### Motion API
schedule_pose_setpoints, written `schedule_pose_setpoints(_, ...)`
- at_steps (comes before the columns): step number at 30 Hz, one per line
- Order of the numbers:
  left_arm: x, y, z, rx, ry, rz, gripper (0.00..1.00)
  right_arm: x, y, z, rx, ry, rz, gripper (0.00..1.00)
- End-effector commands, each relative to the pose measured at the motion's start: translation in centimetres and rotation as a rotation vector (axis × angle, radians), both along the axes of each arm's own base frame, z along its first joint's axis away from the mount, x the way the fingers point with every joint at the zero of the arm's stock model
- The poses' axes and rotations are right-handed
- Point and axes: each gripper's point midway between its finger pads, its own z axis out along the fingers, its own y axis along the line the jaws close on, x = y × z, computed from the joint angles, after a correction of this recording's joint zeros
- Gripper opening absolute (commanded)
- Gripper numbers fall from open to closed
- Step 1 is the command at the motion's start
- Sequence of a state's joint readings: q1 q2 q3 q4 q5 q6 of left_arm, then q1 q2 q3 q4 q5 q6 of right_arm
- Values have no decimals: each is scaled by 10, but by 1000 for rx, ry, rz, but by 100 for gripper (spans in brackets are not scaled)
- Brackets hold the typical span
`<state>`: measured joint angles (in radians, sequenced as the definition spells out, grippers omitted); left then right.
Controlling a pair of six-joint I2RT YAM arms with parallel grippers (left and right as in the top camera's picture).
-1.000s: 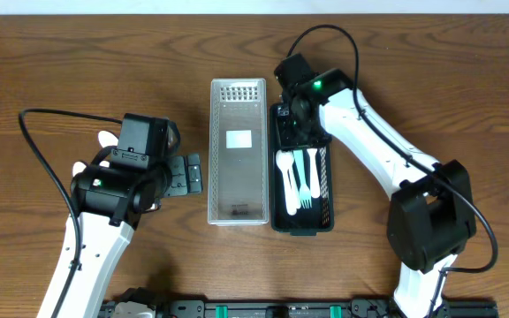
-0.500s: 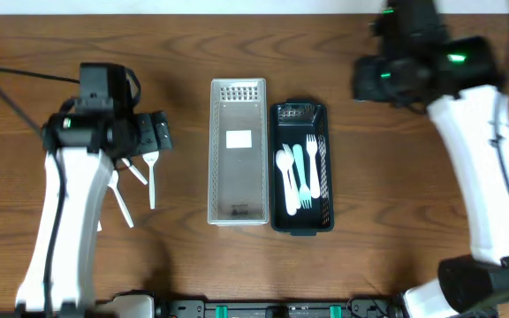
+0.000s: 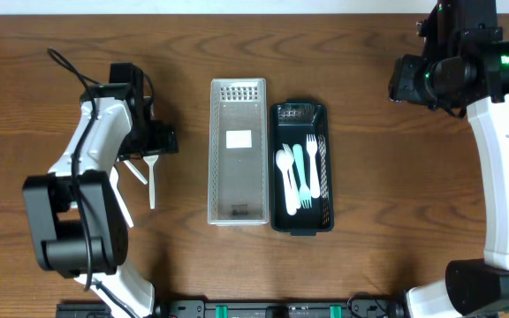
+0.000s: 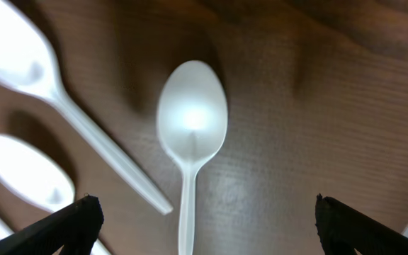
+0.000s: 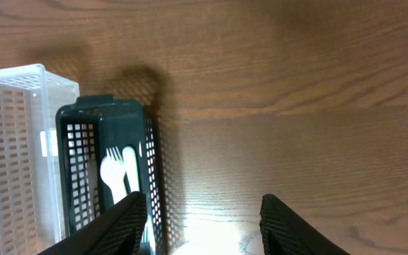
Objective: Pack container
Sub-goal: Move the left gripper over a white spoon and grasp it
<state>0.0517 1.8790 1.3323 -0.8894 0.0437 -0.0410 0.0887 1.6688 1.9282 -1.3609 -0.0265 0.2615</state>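
Next I should lower my left gripper to the white plastic spoon's neck by its bowl.
A black mesh basket [image 3: 316,216] holds a white spoon [image 3: 286,177], a teal fork [image 3: 300,172] and white forks. An empty white mesh basket [image 3: 238,190] stands touching its left side. Several white plastic spoons [image 3: 152,181] lie loose on the table at the left. My left gripper [image 3: 163,141] is open and empty just above them. In the left wrist view a spoon [image 4: 191,120] lies bowl-up between the open jaws [image 4: 204,227]. My right gripper [image 3: 401,79] is open and empty, raised at the far right. Its jaws [image 5: 207,227] are over bare wood right of the black basket [image 5: 83,142].
The table is dark wood. The white basket [image 5: 13,127] also shows at the left edge of the right wrist view. More loose spoons [image 4: 27,67] lie left of the centred one in the left wrist view. A black rail [image 3: 263,309] runs along the table's front edge.
My right arm has pulled away from the black basket to the upper right. My left arm has swung down and left, uncovering the loose spoons, and now hovers over them.
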Motion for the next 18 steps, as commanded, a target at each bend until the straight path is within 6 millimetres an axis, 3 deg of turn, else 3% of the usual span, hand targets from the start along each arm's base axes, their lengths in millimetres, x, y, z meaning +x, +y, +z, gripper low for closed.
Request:
schedule_pose_setpoints(1, -5, -4, -16, -36, 35, -52, 98, 0, -3, 2, -7, -8, 7, 55)
schedule_pose_setpoints(8, -16, -5, -40, -40, 83, -49, 98, -1, -3, 2, -6, -4, 6, 55)
schedule_pose_setpoints(18, -28, -6, -53, -42, 109, -45, 98, -1, -3, 2, -3, -3, -1, 55)
